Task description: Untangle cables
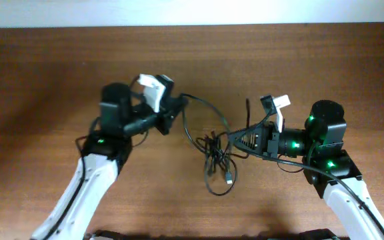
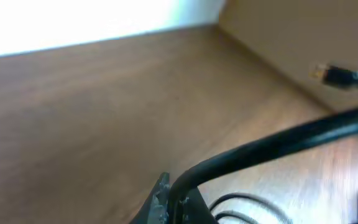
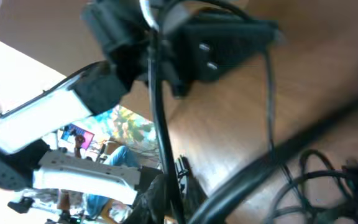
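Observation:
I will move my left gripper left in the overhead view, over the bare tabletop, and release the cable, which arcs slack into the tangle.
The black cables (image 1: 215, 152) lie in a small tangle on the wooden table (image 1: 59, 67) between my arms, with a metallic plug (image 1: 229, 179) at the near side. My left gripper (image 1: 171, 115) is shut on one cable, which arcs right from it toward the tangle. In the left wrist view the jaws (image 2: 174, 200) pinch this cable (image 2: 278, 142). My right gripper (image 1: 237, 141) is shut on a cable at the tangle's right edge. In the right wrist view its jaws (image 3: 173, 198) hold a slack cable (image 3: 157, 106) that curves up toward the left gripper (image 3: 166, 37).
A loose plug end (image 2: 329, 74) with a gold tip shows at the right of the left wrist view. More cable loops (image 3: 328, 180) lie on the table beside the right gripper. A light wall borders the table's far edge (image 1: 192, 25).

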Robot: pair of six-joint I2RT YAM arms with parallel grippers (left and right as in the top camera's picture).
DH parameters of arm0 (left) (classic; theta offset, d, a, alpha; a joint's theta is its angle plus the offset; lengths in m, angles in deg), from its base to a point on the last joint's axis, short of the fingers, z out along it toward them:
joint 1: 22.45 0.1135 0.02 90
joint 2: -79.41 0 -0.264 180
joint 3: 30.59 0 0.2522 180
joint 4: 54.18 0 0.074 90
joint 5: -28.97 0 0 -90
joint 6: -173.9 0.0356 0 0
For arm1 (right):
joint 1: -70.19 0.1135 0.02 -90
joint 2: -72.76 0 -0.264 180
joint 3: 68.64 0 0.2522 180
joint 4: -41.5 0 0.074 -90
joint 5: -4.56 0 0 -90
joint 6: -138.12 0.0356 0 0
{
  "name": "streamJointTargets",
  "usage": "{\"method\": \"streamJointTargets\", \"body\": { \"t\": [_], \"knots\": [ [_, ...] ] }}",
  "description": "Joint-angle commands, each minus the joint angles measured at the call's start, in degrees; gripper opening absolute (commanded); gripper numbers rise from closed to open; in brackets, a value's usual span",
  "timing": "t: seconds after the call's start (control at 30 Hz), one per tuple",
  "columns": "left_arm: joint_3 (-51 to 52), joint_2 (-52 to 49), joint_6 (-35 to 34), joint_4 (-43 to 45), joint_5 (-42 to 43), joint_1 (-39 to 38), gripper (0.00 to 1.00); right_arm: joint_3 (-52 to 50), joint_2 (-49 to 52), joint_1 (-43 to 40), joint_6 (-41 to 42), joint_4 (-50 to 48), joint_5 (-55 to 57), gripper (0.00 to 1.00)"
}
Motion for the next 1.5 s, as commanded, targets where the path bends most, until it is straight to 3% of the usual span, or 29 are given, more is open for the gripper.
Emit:
{"method": "streamJointTargets", "body": {
  "t": [0.0,0.1,0.2,0.27,0.33,0.37,0.4,0.5,0.57,0.6,0.67,0.7,0.73,0.83,0.93,1.0,1.07,1.17,1.2,1.27,1.3,1.37,1.43,1.47],
  "knots": [
    [-0.5,8.0,-8.3,-0.1,-0.5,3.6,0.0,0.8,-0.4,0.3,-0.6,0.2,4.7,0.6],
    [-0.5,17.8,-19.7,0.4,-0.5,7.1,0.0,0.8,1.1,0.3,-3.6,7.3,26.2,0.78],
    [-0.5,25.8,-25.1,0.4,-6.0,9.9,0.0,0.8,1.8,2.3,-3.8,12.4,28.7,0.93],
    [-0.5,28.1,-25.1,0.4,-7.5,10.0,0.0,0.8,1.8,9.3,-3.8,12.5,29.5,0.99],
    [-0.5,28.0,-25.1,0.4,-8.2,10.0,0.0,0.7,2.9,17.0,-5.0,14.7,40.0,0.99],
    [-0.5,28.1,-27.1,0.8,-10.2,10.0,0.0,0.7,4.5,21.4,-12.9,14.8,46.0,0.98],
    [-0.5,28.0,-29.0,2.1,-11.6,10.0,0.0,0.7,6.9,24.1,-15.2,13.9,51.5,0.98],
    [-0.5,28.0,-31.8,6.2,-11.6,10.0,0.0,0.7,14.7,25.9,-12.0,5.9,54.4,0.99],
    [-0.5,28.1,-32.7,9.0,-12.1,10.1,0.0,0.7,20.5,25.9,-3.3,2.5,58.7,0.9],
    [-0.9,28.1,-32.7,10.1,-13.2,10.8,0.0,0.7,23.4,25.9,-1.2,2.5,60.6,0.8],
    [-2.1,28.0,-32.6,10.2,-13.8,14.5,0.0,0.7,28.1,25.1,1.9,3.4,61.9,0.68],
    [-2.5,28.0,-32.6,10.2,-13.8,17.7,0.0,0.7,28.8,23.9,3.4,5.0,63.2,0.56],
    [-2.6,28.0,-32.6,10.2,-13.8,21.4,0.0,0.7,28.7,21.8,4.4,7.3,64.9,0.52],
    [-2.6,28.0,-32.7,9.5,-13.7,30.8,0.0,0.7,27.5,13.4,4.3,15.0,64.9,0.51],
    [-2.6,25.9,-32.7,8.6,-11.9,40.4,0.0,0.7,25.1,2.5,-3.2,23.6,64.5,0.51],
    [-2.6,23.8,-32.7,8.4,-10.9,43.4,0.0,0.7,22.7,-3.3,-6.5,27.8,64.6,0.39],
    [-2.6,20.5,-33.3,7.9,-10.9,45.2,0.0,0.8,19.8,-9.3,-9.0,30.7,64.5,0.39],
    [-2.6,16.4,-33.2,7.6,-13.7,46.0,0.0,0.8,16.4,-19.5,-15.2,34.5,64.7,0.5],
    [-2.6,16.2,-32.5,7.6,-15.1,46.1,0.0,0.8,16.4,-22.6,-15.5,35.8,61.9,0.51],
    [-2.6,16.2,-32.6,7.6,-13.9,44.3,0.0,0.8,16.4,-24.5,-21.3,36.5,49.5,0.66],
    [-2.6,16.2,-32.0,7.3,-14.0,41.7,0.0,0.8,16.4,-24.4,-26.9,36.8,34.2,0.76],
    [-2.6,16.2,-29.7,2.1,-17.6,37.5,0.0,0.8,16.4,-22.1,-30.7,37.4,17.6,0.86],
    [-2.6,15.1,-29.7,-8.9,-28.0,32.9,0.0,0.8,16.4,-15.3,-28.9,37.0,15.1,0.99],
    [-2.6,14.2,-29.7,-11.9,-29.7,31.6,0.0,0.8,16.4,-11.7,-26.0,35.6,16.3,0.99]
  ]
}}
